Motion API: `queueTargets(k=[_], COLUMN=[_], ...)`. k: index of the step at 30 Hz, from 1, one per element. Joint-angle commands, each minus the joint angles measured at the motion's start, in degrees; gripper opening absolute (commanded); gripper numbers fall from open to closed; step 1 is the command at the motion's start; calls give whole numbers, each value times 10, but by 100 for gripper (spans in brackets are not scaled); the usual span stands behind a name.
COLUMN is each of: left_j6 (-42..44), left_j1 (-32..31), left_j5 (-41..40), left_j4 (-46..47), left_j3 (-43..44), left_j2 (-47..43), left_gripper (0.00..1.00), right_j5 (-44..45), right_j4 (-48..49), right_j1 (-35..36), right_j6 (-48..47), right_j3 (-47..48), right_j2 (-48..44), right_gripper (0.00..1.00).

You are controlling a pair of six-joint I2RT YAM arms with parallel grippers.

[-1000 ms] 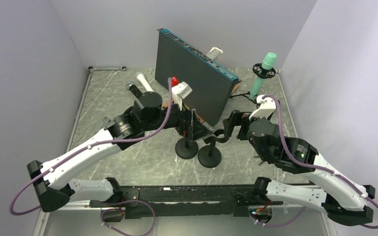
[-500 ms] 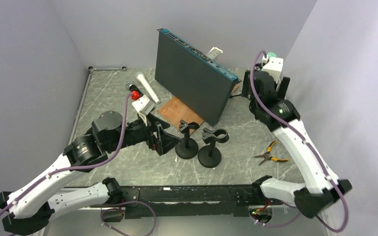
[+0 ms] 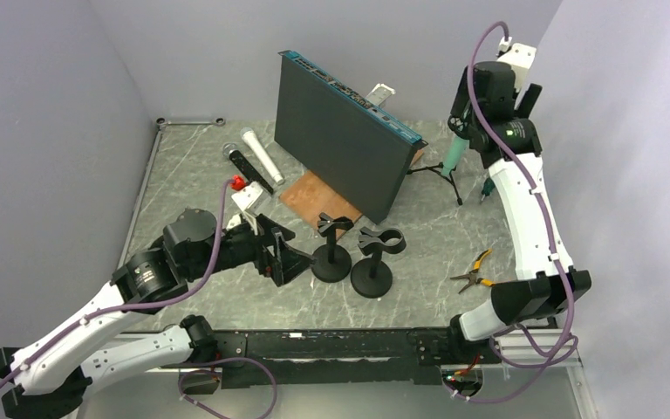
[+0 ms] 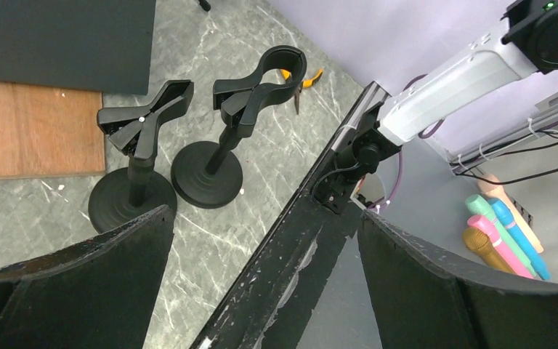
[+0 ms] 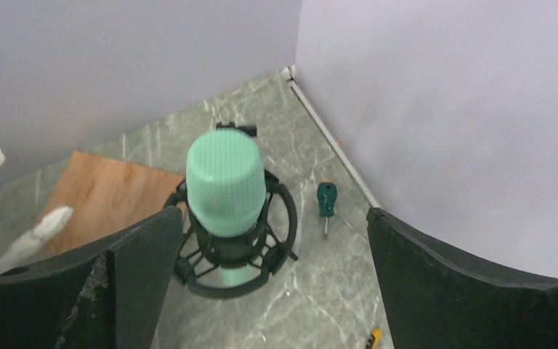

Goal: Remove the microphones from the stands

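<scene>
Next, my right gripper moves down around the green microphone head point(image 5: 226, 183), shifting to the left in the wrist view, since the head stands below, nearer that side's finger.
A mint-green microphone point(image 5: 226, 180) stands upright in a black ring shock mount point(image 5: 283, 243) on a small tripod stand point(image 3: 440, 175) at the back right. Its green body point(image 3: 454, 155) shows below my right arm in the top view. My right gripper point(image 3: 465, 120) hangs above the microphone head, open and empty, its fingers point(image 5: 134, 269) apart on either side and not touching it. My left gripper point(image 3: 284, 258) is open and empty, high above the table just left of two empty black clip stands point(image 3: 331, 253) point(image 3: 372, 262).
A tall black panel point(image 3: 345, 131) stands at the middle back on a wooden board point(image 3: 314, 192). A white microphone point(image 3: 260, 157) lies at the back left. A green screwdriver point(image 5: 326, 203) lies near the right wall. Yellow pliers point(image 3: 474, 271) lie front right.
My right arm has swung from the middle of the table to the back right and risen above the green microphone. My left arm has drawn back to the left of the clip stands.
</scene>
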Motion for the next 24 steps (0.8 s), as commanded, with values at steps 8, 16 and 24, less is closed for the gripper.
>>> queueTargets(k=[8,16,24], left_j6=[-8,-17,-29], left_j1=[-1,-1,-1], left_j5=[-3,6,4], left_j4=[4,1,3], left_j3=[5,14,21], left_j2=[-20,-3,8], left_gripper=[99,99,99], right_j5=[-112,-113,-112], right_j4=[30,57,64], right_j1=[-41,-47,-50], right_j6=[12,-2,-16], right_j3=[43,13,4], right_j2=[43,54,53], right_gripper=[91,70,44])
